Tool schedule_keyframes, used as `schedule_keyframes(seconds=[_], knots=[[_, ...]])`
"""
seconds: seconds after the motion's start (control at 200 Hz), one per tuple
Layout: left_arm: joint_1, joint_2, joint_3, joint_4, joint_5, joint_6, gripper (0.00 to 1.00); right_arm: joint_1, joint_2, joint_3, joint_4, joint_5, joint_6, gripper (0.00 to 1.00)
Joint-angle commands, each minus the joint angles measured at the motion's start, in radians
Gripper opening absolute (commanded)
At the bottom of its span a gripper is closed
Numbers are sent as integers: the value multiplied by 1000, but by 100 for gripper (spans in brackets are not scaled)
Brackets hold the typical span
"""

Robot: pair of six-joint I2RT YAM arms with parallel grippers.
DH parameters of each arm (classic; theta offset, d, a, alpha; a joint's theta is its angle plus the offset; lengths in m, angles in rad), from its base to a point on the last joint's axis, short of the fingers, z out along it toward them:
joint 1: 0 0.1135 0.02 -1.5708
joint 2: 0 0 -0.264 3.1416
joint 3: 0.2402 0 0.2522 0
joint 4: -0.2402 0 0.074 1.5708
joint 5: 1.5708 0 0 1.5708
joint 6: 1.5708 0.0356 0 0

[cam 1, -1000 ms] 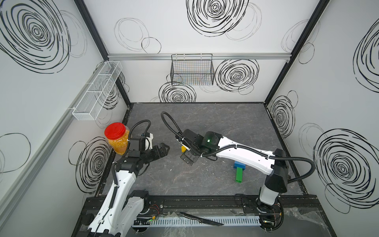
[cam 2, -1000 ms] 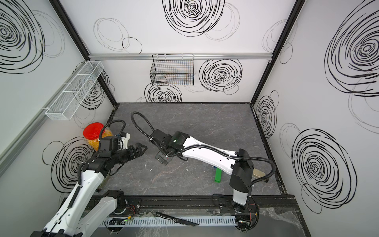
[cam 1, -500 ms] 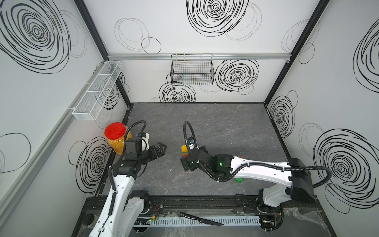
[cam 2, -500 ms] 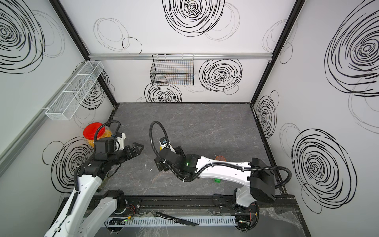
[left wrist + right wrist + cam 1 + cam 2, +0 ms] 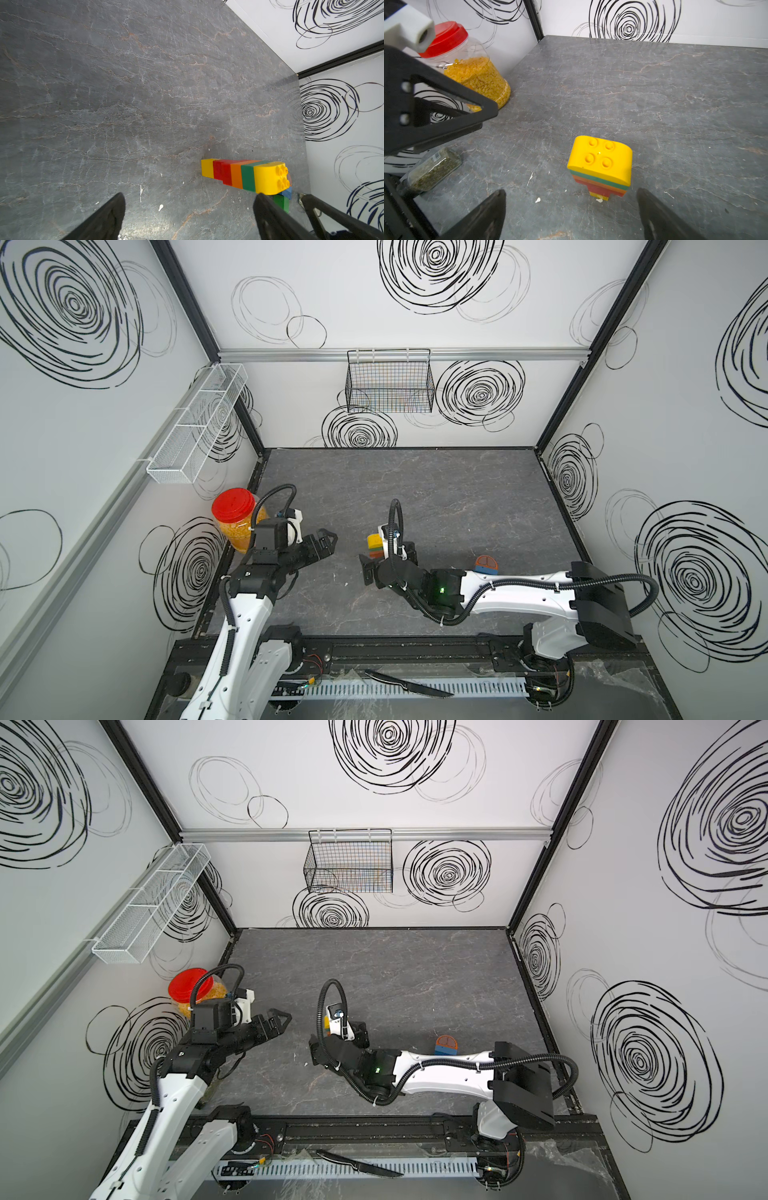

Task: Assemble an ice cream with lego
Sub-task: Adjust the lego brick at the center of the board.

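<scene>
My open right gripper eases outward and down around the rounded yellow top brick (image 5: pixel 373 541) (image 5: pixel 600 160) next, since the stack stands just ahead of its parted fingers.
A lego stack (image 5: pixel 375 545) stands upright mid-table: rounded yellow top, then green, orange, red and a small yellow base (image 5: pixel 600 164) (image 5: pixel 245 175). My right gripper (image 5: pixel 386 560) (image 5: pixel 571 193) is open just in front of the stack, which sits slightly ahead of its fingertips and touches neither. My left gripper (image 5: pixel 328 539) (image 5: pixel 190 196) hangs open to the stack's left, holding nothing. In both top views an orange-domed lego on a blue brick (image 5: pixel 486 564) (image 5: pixel 446 1045) shows behind the right forearm. The left wrist view shows that blue brick (image 5: pixel 287 192) and a green brick (image 5: pixel 280 202).
A red-lidded jar of yellow grains (image 5: pixel 235 510) (image 5: pixel 467 68) stands at the left wall. A small jar of green herbs (image 5: pixel 433 168) lies near it. A knife (image 5: pixel 409 684) rests on the front rail. A wire basket (image 5: pixel 388 381) and a white mesh shelf (image 5: pixel 197 423) hang on the walls.
The right arm has folded down low, and its forearm now lies across the front right and covers the green brick in the top views. Both grippers stay open near the stack.
</scene>
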Motion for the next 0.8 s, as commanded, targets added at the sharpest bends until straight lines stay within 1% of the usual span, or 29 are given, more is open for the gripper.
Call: schedule_keyframes(seconds=[0.0, 0.11, 0.26, 0.34, 0.56, 0.796], knots=[[-8, -1, 13, 11, 7, 6, 99, -14, 23, -23, 69, 47, 24, 100], [-8, -11, 9, 6, 4, 7, 99, -21, 47, -17, 82, 38, 5, 100], [-8, -19, 1, 1, 4, 8, 99, -28, 77, -15, 75, 52, 16, 100], [-11, -20, -5, 4, 9, 6, 99, -38, 80, -33, 93, 52, 25, 100], [-20, -16, -4, 10, 19, 3, 99, -54, 98, -62, 178, 31, -16, 100], [-28, -15, -7, 19, 27, 0, 99, -67, 126, -67, 223, 33, -32, 97]])
